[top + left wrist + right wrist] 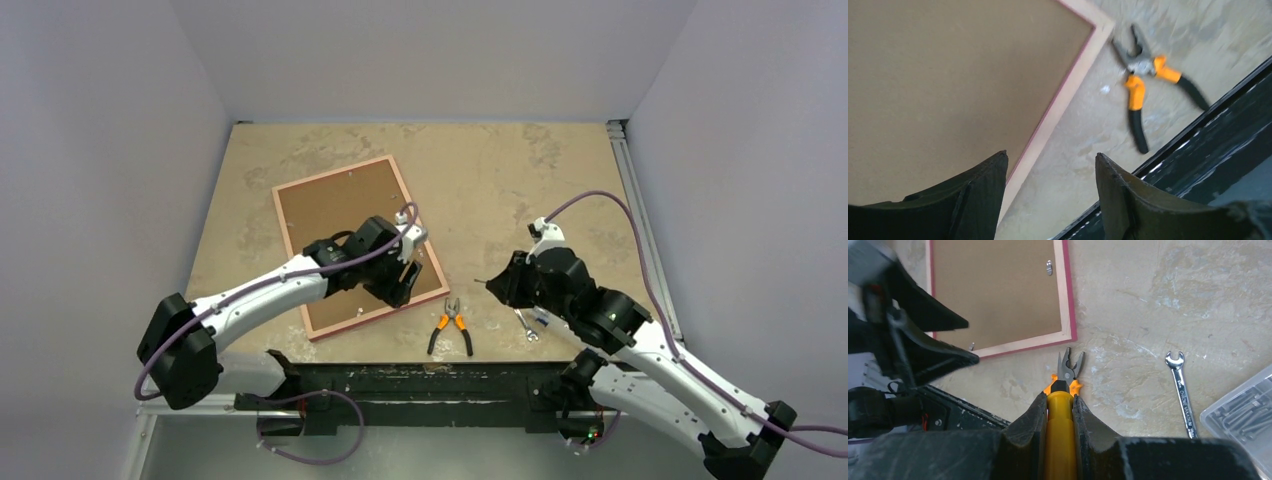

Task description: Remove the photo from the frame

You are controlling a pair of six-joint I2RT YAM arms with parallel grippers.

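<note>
My left gripper, its open fingers over board (948,75) and bare table, comes down next toward the frame's corner by the pliers, closing astride the frame's near edge (1060,106).
The frame (340,215) lies face down on the table, its brown backing board (948,75) up and a pale edge with a pink rim around it. The photo is hidden under the board. My left gripper (400,285) hovers over the frame's near right edge, open with nothing between its fingers (1050,157); one fingertip is over the board, the other over bare table. My right gripper (495,285) is right of the frame, shut on a yellow-handled tool (1060,430) that points toward the frame's corner (1068,335).
Orange-and-black pliers (450,325) lie on the table just off the frame's near right corner. A small wrench (1182,390) and a clear plastic box (1243,410) lie by the right arm. Metal turn clips sit along the edges of the backing board. The dark base rail (1198,130) runs along the near edge.
</note>
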